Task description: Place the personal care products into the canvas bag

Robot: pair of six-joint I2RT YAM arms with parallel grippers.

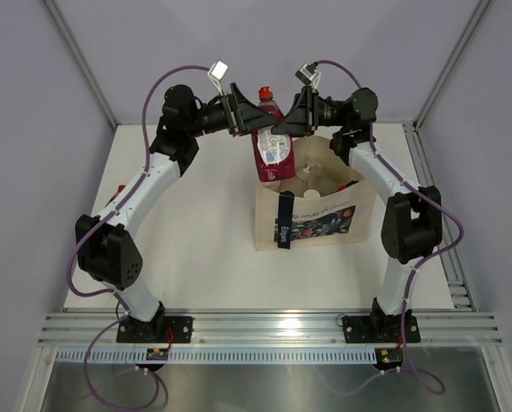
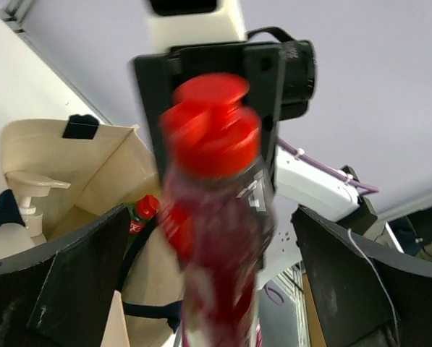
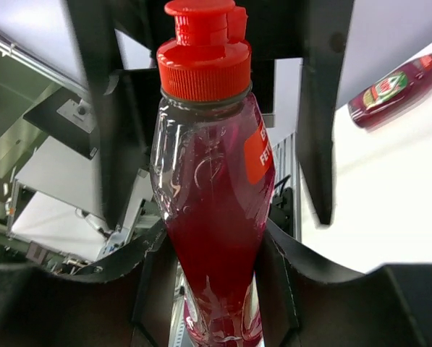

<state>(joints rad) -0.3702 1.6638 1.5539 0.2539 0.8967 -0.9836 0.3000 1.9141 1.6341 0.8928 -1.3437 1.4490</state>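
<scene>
The bag's opening (image 1: pixel 326 174) lies below the gripper and to its right in the top view, so next I will shift my right gripper across and down to release the bottle.
A red squeeze bottle (image 1: pixel 271 150) with a red cap hangs above the open mouth of the cream canvas bag (image 1: pixel 320 215). My right gripper (image 1: pixel 283 129) is shut on its waist, as the right wrist view shows (image 3: pixel 214 238). My left gripper (image 1: pixel 250 120) is open, with its fingers (image 2: pixel 64 282) wide on either side of the blurred bottle (image 2: pixel 216 188) and not touching it. Inside the bag (image 2: pixel 100 166) I see the beige pump bottle (image 2: pixel 31 191) and a red-capped green bottle (image 2: pixel 140 211). A second red bottle (image 3: pixel 393 90) lies on the table.
The bag stands upright at table centre right, with a navy handle (image 1: pixel 285 220) hanging over its front. The white table (image 1: pixel 213 249) is bounded by grey walls. A metal rail (image 1: pixel 273 326) runs along the near edge.
</scene>
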